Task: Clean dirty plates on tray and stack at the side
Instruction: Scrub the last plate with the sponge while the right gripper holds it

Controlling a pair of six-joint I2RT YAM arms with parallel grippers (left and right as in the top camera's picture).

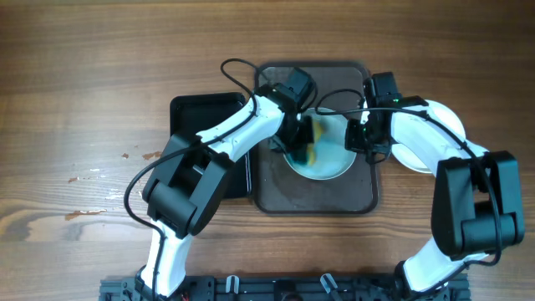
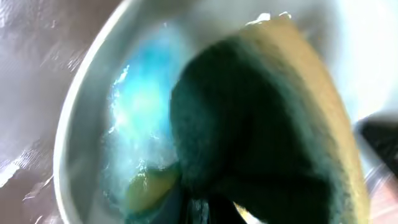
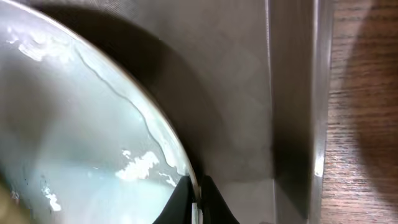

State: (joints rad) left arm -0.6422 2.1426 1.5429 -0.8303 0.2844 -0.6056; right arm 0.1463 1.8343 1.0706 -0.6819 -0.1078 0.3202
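Observation:
The robot's left gripper will next lift off the plate and move over to the bare black tray [image 1: 204,119] on its left in the overhead view, to let go of the sponge [image 1: 311,140].
A white plate [image 1: 334,159] lies on the brown-grey tray [image 1: 276,188]. My left gripper [image 1: 303,134] is shut on a yellow-and-green sponge [image 1: 311,140] and presses it onto the plate's middle. In the left wrist view the sponge [image 2: 261,124] covers much of the plate [image 2: 81,124], with a wet blue smear [image 2: 143,93] spread beside it. My right gripper [image 1: 366,142] is shut on the plate's right rim, and its fingers [image 3: 198,199] pinch the edge of the plate [image 3: 74,124] above the tray [image 3: 236,93]. More white plates [image 1: 451,121] sit right of the tray, partly under my right arm.
A smaller glossy black tray [image 1: 209,113] lies left of the brown-grey tray, under my left arm. The wooden table [image 3: 367,124] shows beyond the tray's raised right rim. Small stains mark the table at far left [image 1: 84,177].

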